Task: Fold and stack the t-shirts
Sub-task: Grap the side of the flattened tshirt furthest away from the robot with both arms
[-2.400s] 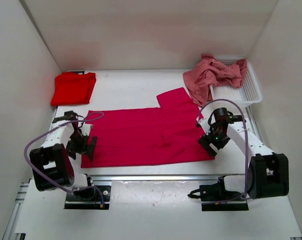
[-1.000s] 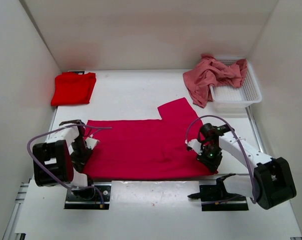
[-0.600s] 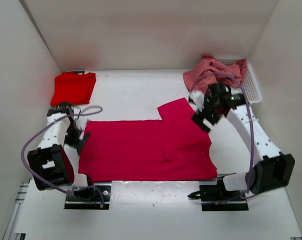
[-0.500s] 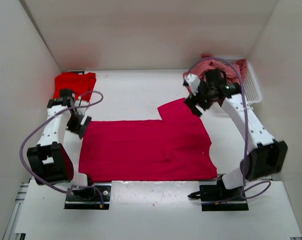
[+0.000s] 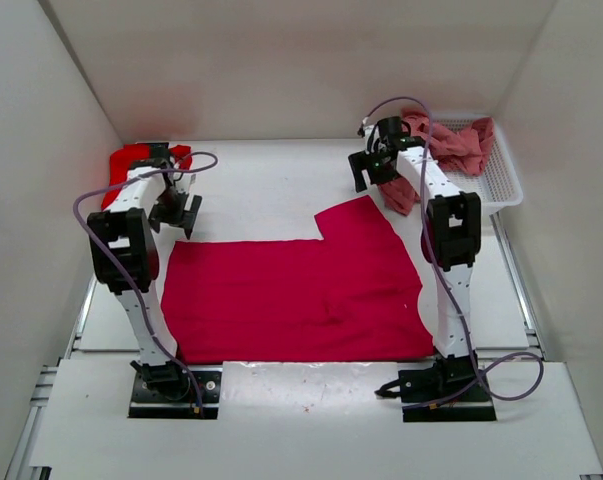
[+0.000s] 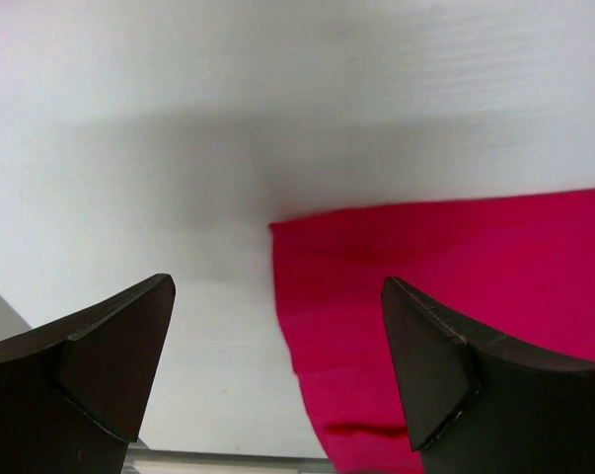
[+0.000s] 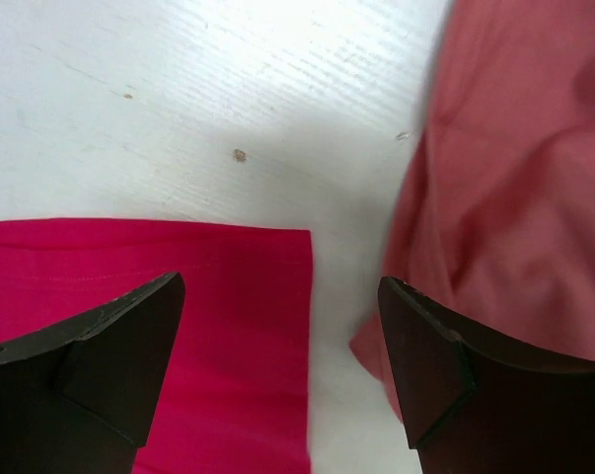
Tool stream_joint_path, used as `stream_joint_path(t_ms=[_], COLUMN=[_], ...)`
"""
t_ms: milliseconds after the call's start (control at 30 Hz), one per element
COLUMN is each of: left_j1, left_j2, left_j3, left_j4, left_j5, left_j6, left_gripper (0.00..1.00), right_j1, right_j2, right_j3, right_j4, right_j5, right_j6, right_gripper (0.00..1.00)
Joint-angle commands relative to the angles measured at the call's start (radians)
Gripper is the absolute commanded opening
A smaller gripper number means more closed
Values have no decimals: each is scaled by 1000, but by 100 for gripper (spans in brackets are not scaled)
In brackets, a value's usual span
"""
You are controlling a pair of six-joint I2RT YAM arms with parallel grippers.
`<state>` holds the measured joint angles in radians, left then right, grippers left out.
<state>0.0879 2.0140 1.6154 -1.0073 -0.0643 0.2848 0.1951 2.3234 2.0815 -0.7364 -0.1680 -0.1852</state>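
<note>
I will lower my left gripper onto the crimson-magenta t-shirt's far corner by the bright red t-shirt (image 5: 131,162) and close, as its open fingers already have that corner between them.
The crimson-magenta t-shirt (image 5: 291,295) lies flat across the middle of the table, one sleeve (image 5: 356,215) pointing toward the back. A bright red t-shirt (image 5: 131,162) sits folded at the back left, partly behind the left arm. The salmon pink t-shirt (image 5: 451,145) is crumpled over the basket. My left gripper (image 5: 177,214) hangs open above the crimson shirt's far left corner (image 6: 396,257), nothing between its fingers (image 6: 110,365). My right gripper (image 5: 369,172) is open over the sleeve's corner (image 7: 179,276), with the pink shirt (image 7: 514,197) just to its right.
A white mesh basket (image 5: 501,182) stands at the back right corner under the pink shirt. White walls close in the table at the left, back and right. Bare table (image 5: 271,185) shows between the two grippers.
Both grippers opened, let go of the crimson shirt's near corners and swung to its far side. The shirt now lies flat, shifted toward the near edge.
</note>
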Motion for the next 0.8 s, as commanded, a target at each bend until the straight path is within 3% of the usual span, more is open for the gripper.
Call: stream_joint_path(t_ms=[0,333,533,767], left_j1=[-31,10,-37,-20], left_j2=[-17,28,81,123], left_j3=[46,15,-23,15], left_j4=[21,6,24,30], left_j5=[-11,49,0,-28], left_j6=[-27,-13,-15,-12], left_gripper=[97,98,98,99], right_j1=[41,78,55,69], right_j2=[5,100,93,50], right_j3=[49,15,-28,14], right_j4=[29,29,32,52], right_j5=[44,41,96,166], right_j6=[59,27,12,-29], right_gripper=[79,78,79,79])
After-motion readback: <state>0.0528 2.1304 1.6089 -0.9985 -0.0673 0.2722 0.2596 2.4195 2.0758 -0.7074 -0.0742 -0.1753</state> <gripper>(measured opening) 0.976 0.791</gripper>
